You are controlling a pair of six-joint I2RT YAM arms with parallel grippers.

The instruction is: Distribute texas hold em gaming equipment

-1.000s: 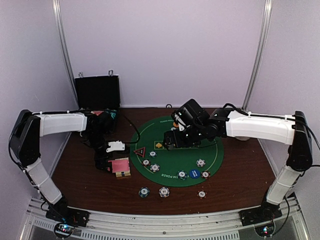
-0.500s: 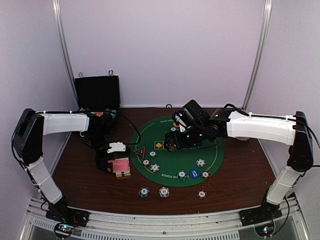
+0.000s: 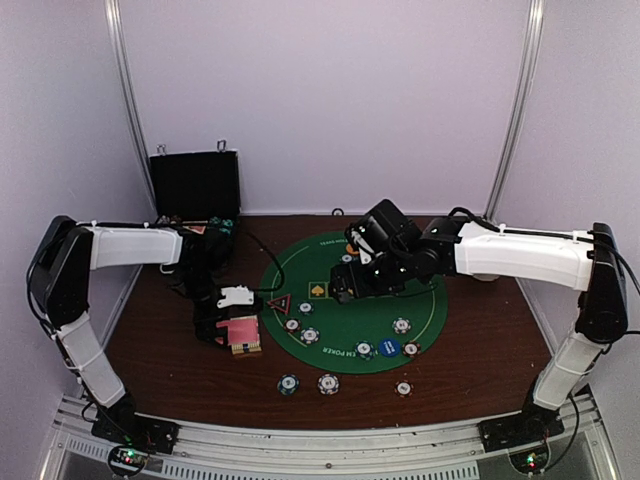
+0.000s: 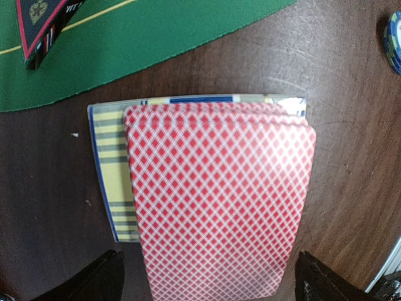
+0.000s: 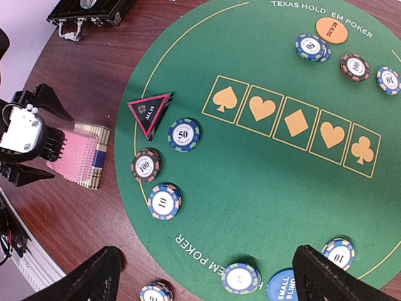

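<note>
The cards' end away from the mat is below my left gripper, between its open fingers. So I should lower it next and close it on both long edges.
A stack of pink-backed playing cards (image 4: 219,200) lies on a yellow-and-blue striped box (image 4: 109,163) on the wood table, left of the green mat (image 3: 345,262). My left gripper (image 4: 210,282) is open, its fingers straddling the near end of the cards (image 3: 241,332). My right gripper (image 5: 207,276) hangs open above the mat and holds nothing. The black-red triangle marker (image 5: 150,113) sits at the mat's left edge, with chips marked 50 (image 5: 183,134), 100 (image 5: 146,165) and 10 (image 5: 163,201) beside it. A blue disc (image 5: 282,287) and an orange disc (image 5: 331,30) lie on the mat.
The black hard case (image 3: 196,185) stands open at the back left. Three chips (image 3: 328,383) lie on the wood in front of the mat. More chips (image 5: 352,66) sit near the mat's far edge. Side walls close in the table.
My left gripper has edged slightly toward the cards. The right arm has barely moved.
</note>
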